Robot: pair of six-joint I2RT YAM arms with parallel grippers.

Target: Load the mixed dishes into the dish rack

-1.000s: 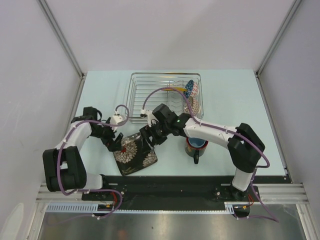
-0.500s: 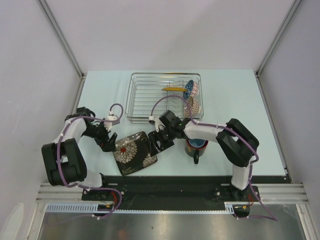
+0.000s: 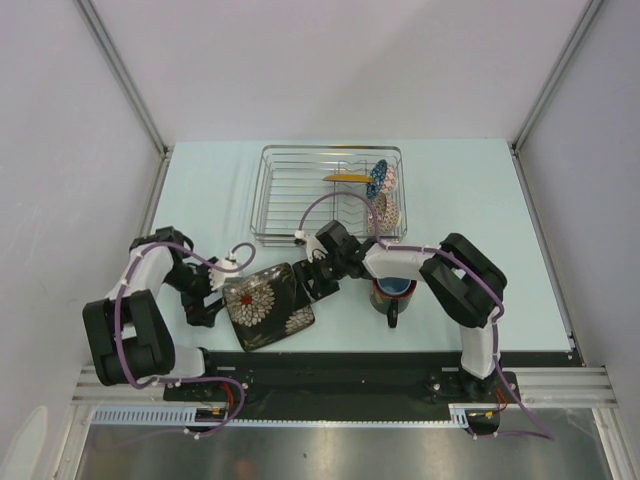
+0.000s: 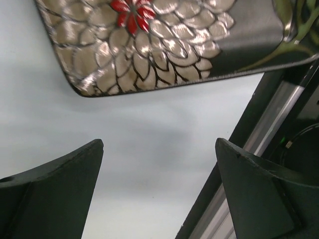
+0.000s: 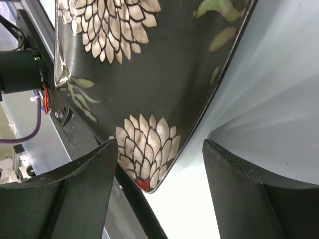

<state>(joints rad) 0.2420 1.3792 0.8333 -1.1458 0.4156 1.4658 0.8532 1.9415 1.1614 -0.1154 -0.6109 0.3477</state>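
The right gripper eases in over the plate's mug-side edge [image 3: 309,303] [image 5: 182,151] next and closes there, because that edge already runs between its two open fingers.
The square black floral plate [image 3: 268,305] lies on the table near the front edge; it also shows as the plate [image 4: 164,45] and the plate [image 5: 149,59] in the wrist views. My left gripper [image 3: 205,300] is open just left of it, and the left gripper [image 4: 159,144] has only bare table between its fingers. My right gripper [image 3: 318,280] is open at the plate's right edge, and the right gripper [image 5: 159,144] straddles the plate's corner without touching it. The mug [image 3: 392,290] stands to the right. The dish rack [image 3: 290,195] holds the yellow plate [image 3: 348,178] and two bowls [image 3: 385,180], [image 3: 385,212].
The black base rail [image 3: 340,370] runs along the table's front edge just below the plate. White walls and metal posts close in the table on both sides. The right arm's forearm passes directly over the mug.
The plate was already flat on the table between both grippers and still lies there. My left gripper has drawn back left and toward the front. The right gripper has shifted slightly right.
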